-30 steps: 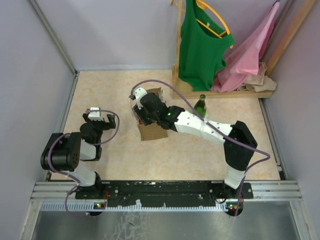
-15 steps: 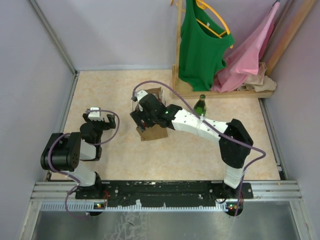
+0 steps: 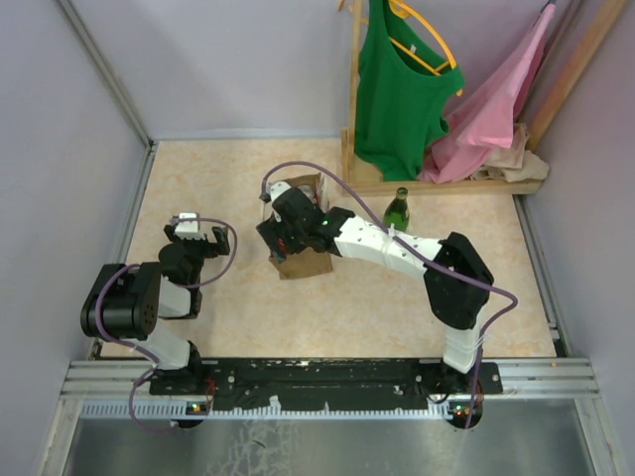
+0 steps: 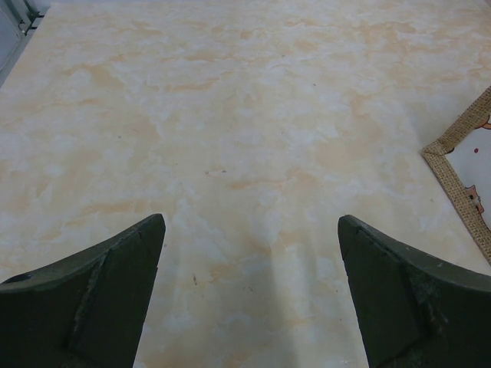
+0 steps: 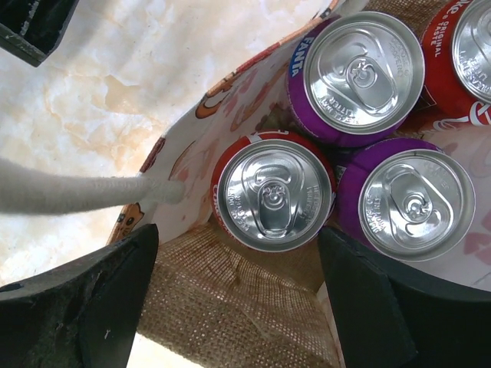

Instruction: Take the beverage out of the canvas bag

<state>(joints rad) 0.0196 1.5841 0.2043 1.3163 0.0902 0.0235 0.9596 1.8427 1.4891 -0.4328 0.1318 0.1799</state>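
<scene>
My right gripper needs to travel outward past the near burlap side of the bag, and then it should go down around the nearest red can's top inside the bag.
The canvas bag (image 3: 301, 263) stands mid-table, tan burlap with a printed white lining (image 5: 230, 115) and a white handle (image 5: 77, 193). Inside it stand several beverage cans: a red one (image 5: 275, 192) nearest my fingers, a purple Fanta (image 5: 354, 73), another purple one (image 5: 414, 203) and a red one (image 5: 469, 46). My right gripper (image 5: 238, 232) hangs open over the bag's mouth, its fingers either side of the near burlap wall (image 5: 230, 307) and level with the red can, touching nothing. My left gripper (image 4: 251, 222) is open and empty above bare table, left of the bag's corner (image 4: 460, 180).
A green glass bottle (image 3: 398, 210) stands right of the bag. Behind it a wooden rack (image 3: 353, 89) holds a green top (image 3: 397, 89) and pink cloth (image 3: 496, 109). Grey walls enclose the table on three sides.
My right gripper has gone from nearly shut to wide open and shifted slightly left and nearer over the bag. The left arm has not moved.
</scene>
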